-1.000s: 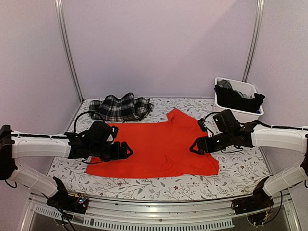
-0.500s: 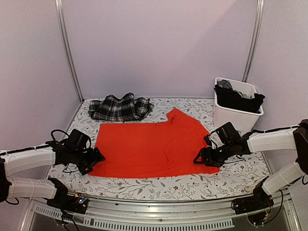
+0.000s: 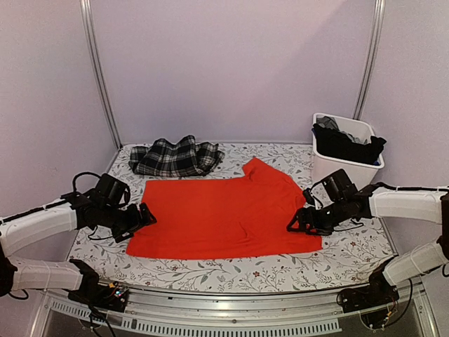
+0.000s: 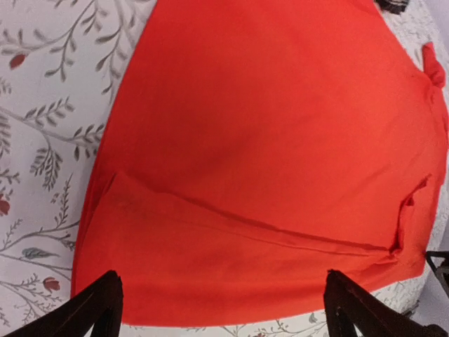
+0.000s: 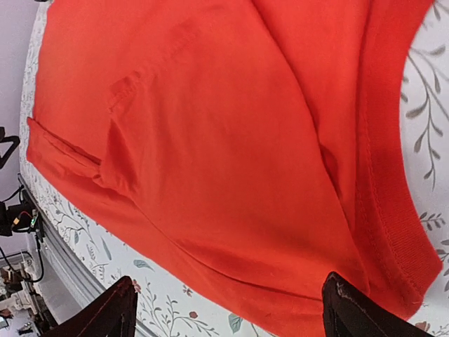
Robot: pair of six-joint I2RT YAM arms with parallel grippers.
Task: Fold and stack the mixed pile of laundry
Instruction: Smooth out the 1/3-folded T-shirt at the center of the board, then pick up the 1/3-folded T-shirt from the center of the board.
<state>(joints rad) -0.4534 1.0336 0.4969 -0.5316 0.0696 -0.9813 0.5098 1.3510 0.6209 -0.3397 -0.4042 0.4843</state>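
Note:
My right gripper lifts outward next, then lowers onto the sleeve's edge facing the bin, since the sleeve sticks out past the garment's far edge.
A bright orange-red garment (image 3: 221, 216) lies spread flat in the middle of the table. It fills the left wrist view (image 4: 266, 154) and the right wrist view (image 5: 210, 140). My left gripper (image 3: 142, 217) is open and empty, just above the garment's left edge. My right gripper (image 3: 298, 225) is open and empty, over the garment's right edge. A folded black-and-white plaid garment (image 3: 175, 157) lies at the back left. Dark black and grey garments (image 3: 347, 144) hang out of the white bin.
A white plastic bin (image 3: 344, 167) stands at the back right corner. The floral tablecloth (image 3: 231, 270) covers the table. Metal frame posts (image 3: 98, 70) rise at the back. The table's front rail (image 3: 224, 309) runs along the near edge.
My left gripper has swung out from over the garment to its left edge, then crept right. My right gripper has moved to the garment's right edge. The garment now lies flatter.

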